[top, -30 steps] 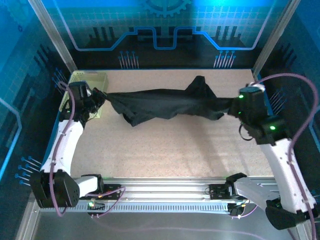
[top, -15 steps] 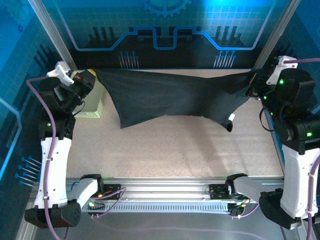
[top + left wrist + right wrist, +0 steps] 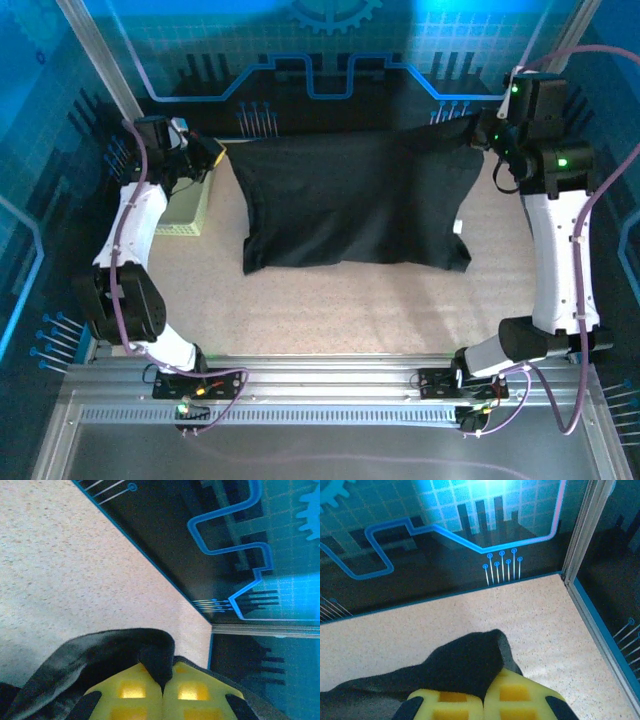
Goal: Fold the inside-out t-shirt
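Observation:
Next I will move my left gripper down and back toward the hem corner on the basket side to release its pinched cloth, as the hem reaches the table.
The black inside-out t-shirt point(image 3: 355, 200) is stretched wide between both arms and hangs down, its lower hem reaching the table. A small white tag point(image 3: 457, 226) shows at its right edge. My left gripper point(image 3: 214, 152) is shut on the shirt's upper left corner; in the left wrist view the yellow pads point(image 3: 130, 692) pinch a fold of black cloth point(image 3: 155, 655). My right gripper point(image 3: 480, 130) is shut on the upper right corner; in the right wrist view the pads point(image 3: 517, 695) clamp black cloth point(image 3: 465, 665).
A pale yellow-green mesh basket point(image 3: 187, 210) stands at the table's far left, below the left gripper. The blue back wall point(image 3: 320, 60) is close behind the shirt. Bare tabletop point(image 3: 350, 310) lies in front of the hem.
Both arms have risen and drawn back, pulling the shirt from a bunched strip into a wide hanging sheet. The right gripper has moved toward the back.

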Robot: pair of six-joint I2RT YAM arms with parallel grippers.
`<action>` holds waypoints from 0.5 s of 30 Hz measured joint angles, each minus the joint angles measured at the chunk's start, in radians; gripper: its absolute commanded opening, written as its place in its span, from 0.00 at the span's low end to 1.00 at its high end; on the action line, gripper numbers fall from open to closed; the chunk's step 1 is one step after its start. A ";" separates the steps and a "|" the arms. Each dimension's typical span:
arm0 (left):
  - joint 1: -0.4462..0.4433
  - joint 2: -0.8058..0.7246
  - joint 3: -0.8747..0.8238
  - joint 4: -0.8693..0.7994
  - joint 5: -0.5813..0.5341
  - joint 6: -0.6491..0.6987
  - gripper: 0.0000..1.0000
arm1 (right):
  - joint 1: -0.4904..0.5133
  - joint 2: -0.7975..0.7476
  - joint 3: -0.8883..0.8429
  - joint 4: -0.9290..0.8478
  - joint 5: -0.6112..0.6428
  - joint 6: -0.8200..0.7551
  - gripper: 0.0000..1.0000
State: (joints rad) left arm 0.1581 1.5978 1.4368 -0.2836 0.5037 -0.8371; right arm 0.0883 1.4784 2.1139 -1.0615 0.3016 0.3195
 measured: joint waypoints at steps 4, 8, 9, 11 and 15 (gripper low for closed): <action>-0.001 -0.016 -0.057 0.064 0.015 -0.003 0.00 | -0.005 -0.057 -0.078 0.029 -0.015 0.002 0.00; -0.010 -0.039 -0.238 0.133 0.021 -0.003 0.02 | -0.005 -0.184 -0.297 0.058 -0.056 0.021 0.00; -0.019 -0.039 -0.292 0.146 0.021 -0.002 0.04 | -0.005 -0.215 -0.356 0.064 -0.066 0.028 0.00; -0.038 -0.039 -0.371 0.154 0.021 0.002 0.09 | -0.005 -0.261 -0.449 0.071 -0.079 0.039 0.00; -0.094 -0.034 -0.459 0.155 0.010 0.035 0.10 | -0.006 -0.314 -0.629 0.092 -0.083 0.048 0.00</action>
State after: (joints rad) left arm 0.0639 1.5642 0.9779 -0.1287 0.5140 -0.8024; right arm 0.0818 1.1645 1.4845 -0.9695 0.2188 0.3672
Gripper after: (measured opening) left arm 0.109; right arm 0.060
